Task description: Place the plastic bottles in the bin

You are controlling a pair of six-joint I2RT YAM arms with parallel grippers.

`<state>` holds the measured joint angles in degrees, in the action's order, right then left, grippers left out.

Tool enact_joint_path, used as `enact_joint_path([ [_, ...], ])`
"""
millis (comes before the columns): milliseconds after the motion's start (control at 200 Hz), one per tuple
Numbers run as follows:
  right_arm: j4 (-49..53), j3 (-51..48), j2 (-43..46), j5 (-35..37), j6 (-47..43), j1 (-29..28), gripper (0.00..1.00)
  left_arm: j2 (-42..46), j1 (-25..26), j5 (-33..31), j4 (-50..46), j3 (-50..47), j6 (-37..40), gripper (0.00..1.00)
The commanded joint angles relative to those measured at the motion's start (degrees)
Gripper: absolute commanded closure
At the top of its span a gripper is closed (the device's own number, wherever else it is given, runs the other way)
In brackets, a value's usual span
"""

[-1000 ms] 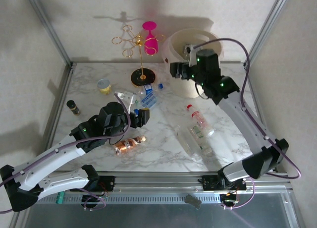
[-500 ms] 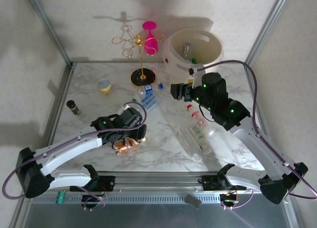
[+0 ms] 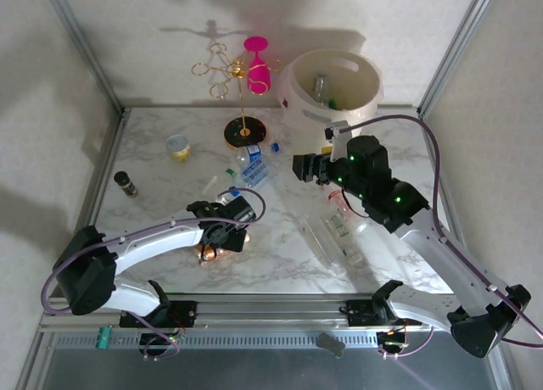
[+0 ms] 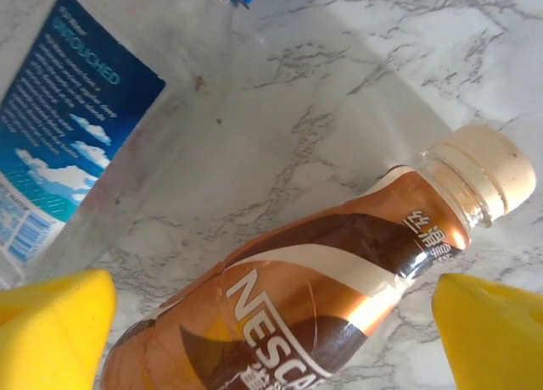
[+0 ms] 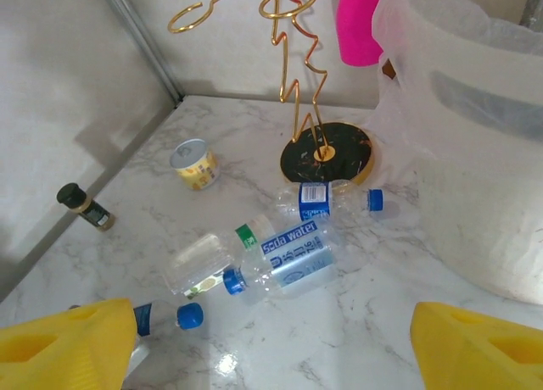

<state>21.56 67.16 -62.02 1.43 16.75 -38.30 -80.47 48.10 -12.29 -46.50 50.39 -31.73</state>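
Observation:
The robot should next lower its left gripper toward the cap end of the Nescafe bottle (image 3: 208,253), then close it around the body of the bottle beside the bottle's neck.
A copper-brown Nescafe bottle (image 4: 322,297) with a cream cap lies on the marble between the yellow fingertips of my left gripper (image 4: 271,331), which is open and straddles it. From above, that gripper (image 3: 227,229) hangs over the bottle (image 3: 208,253). My right gripper (image 3: 304,167) is open in front of the bin (image 3: 361,102), with nothing between its fingers (image 5: 59,343). Below it lie clear bottles: a "soda water" one (image 5: 293,254), a blue-capped one (image 5: 331,199) and a green-labelled one (image 5: 199,267). Two more clear bottles (image 3: 339,205) (image 3: 327,237) lie under the right arm. One bottle (image 3: 320,86) stands inside the bin.
A gold wire rack (image 3: 242,93) on a black base holds a pink glass (image 3: 257,64) left of the bin. A yellow-and-white tub (image 3: 178,146) and a dark vial (image 3: 125,183) stand at the left. Metal frame posts border the table.
My left gripper has dropped toward the near edge onto the copper-brown bottle and opened wider. My right arm has drawn back from the bin rim to the table's middle.

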Motion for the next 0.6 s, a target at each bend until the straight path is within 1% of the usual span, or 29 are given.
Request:
enact_joint_path([
  [0, -2.4, -0.7, 1.3, -0.6, 0.2, -0.5, 0.16, -2.0, -0.5, 1.7, 1.1, -1.2, 0.5, 0.04],
  [275, -3.1, -2.6, 1.8, 0.4, -0.7, -0.4, 0.15, -5.9, -0.4, 4.5, 3.1, -1.9, 1.1, 0.05],
  [471, -3.3, -2.8, 2.2, 0.1, -0.8, -0.5, 0.16, -7.3, -0.3, 4.7, 3.7, -2.1, 1.1, 0.1],
  [596, -3.5, -3.1, 2.9, 0.1, -0.6, -0.4, 0.16, -7.8, -0.1, 5.8, 4.3, -2.5, 0.9, 0.15],
])
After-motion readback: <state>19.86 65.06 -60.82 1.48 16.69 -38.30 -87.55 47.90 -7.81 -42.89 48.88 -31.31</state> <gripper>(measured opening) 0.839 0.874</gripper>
